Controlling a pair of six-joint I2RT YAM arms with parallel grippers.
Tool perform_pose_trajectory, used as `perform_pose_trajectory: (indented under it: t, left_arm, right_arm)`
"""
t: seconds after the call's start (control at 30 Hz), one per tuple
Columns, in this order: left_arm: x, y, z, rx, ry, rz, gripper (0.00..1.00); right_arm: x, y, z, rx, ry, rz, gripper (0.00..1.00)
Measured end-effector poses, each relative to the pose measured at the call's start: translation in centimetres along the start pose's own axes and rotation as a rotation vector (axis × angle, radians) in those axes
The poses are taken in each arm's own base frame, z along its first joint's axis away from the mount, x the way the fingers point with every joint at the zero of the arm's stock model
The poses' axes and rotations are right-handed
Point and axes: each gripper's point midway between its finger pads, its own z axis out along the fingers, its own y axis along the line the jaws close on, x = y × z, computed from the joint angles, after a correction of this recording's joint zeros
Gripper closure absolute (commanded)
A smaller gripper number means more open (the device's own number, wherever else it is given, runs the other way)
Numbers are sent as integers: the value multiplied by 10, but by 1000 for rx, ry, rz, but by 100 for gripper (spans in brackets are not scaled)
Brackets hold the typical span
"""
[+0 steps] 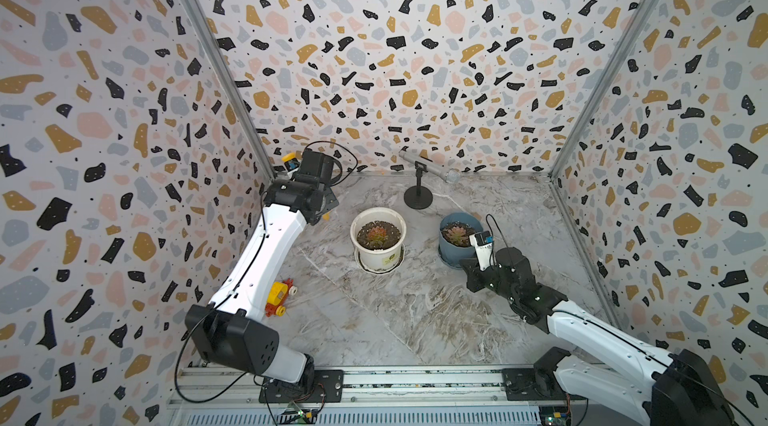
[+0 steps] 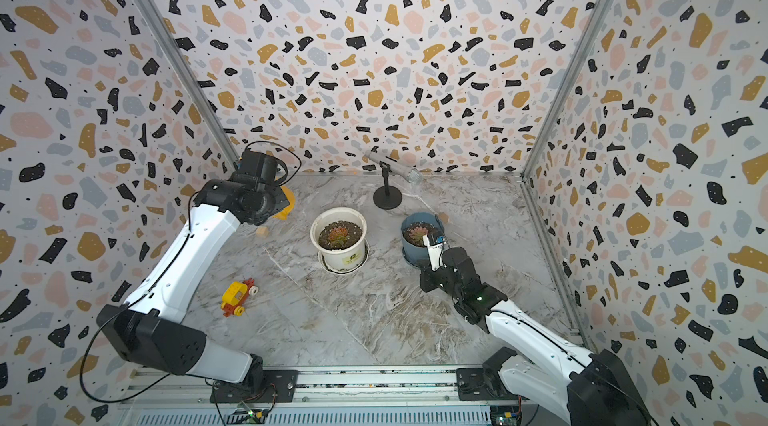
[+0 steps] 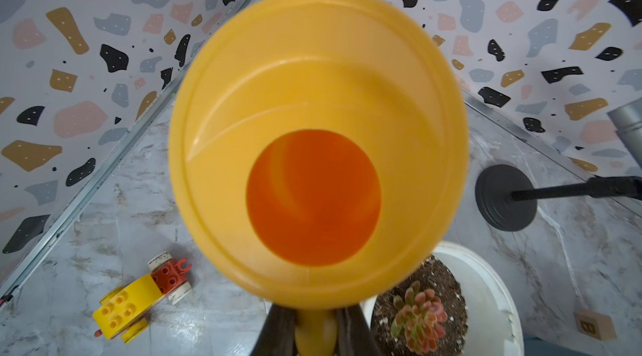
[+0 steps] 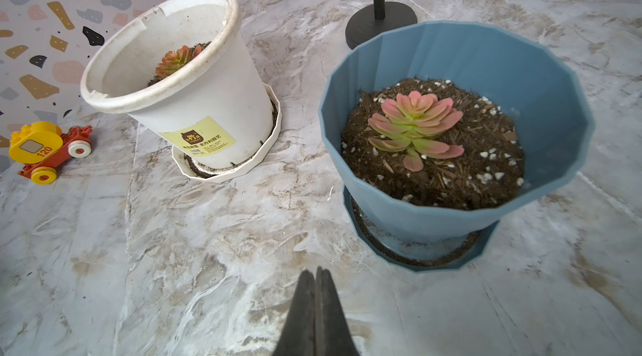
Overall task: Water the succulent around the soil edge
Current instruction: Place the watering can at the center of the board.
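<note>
The tabletop is bare and open between the white pot [image 1: 378, 255] and the small wooden block, so my left gripper should next lower the watering can, stand it there and release it.
A yellow watering can [image 3: 319, 87] fills the left wrist view, its round fill hole facing the camera. My left gripper [image 3: 314, 331] is shut on its handle, a dark finger on each side. Beside and below the can stands a white pot [image 1: 378, 255] with a reddish succulent [image 1: 377, 233] in dark soil. From above, my left arm hides most of the can; a yellow piece [image 2: 286, 199] shows behind the wrist. To the right, a blue pot [image 1: 448, 249] holds a pink-green succulent [image 4: 415, 128]. My right gripper [image 4: 316, 274] is shut and empty, low over the table in front of the blue pot.
A microphone on a black round-based stand [image 1: 417, 195] is behind the pots. A yellow-and-red toy car [image 1: 280, 297] lies under my left arm. A small wooden block [image 2: 262, 231] sits left of the white pot. Patterned walls close in three sides.
</note>
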Motion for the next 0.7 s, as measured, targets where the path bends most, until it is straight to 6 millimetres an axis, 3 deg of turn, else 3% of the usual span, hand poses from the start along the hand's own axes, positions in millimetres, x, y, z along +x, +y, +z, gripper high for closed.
perform_pose_trajectory:
  t: [0.4, 0.7]
  left_arm:
    - [2, -1, 85, -141, -63, 7, 100]
    - [27, -4, 144, -198, -8, 19, 100]
  right_arm:
    - [2, -1, 2, 2, 10, 1, 100]
    - [10, -2, 7, 6, 39, 3, 100]
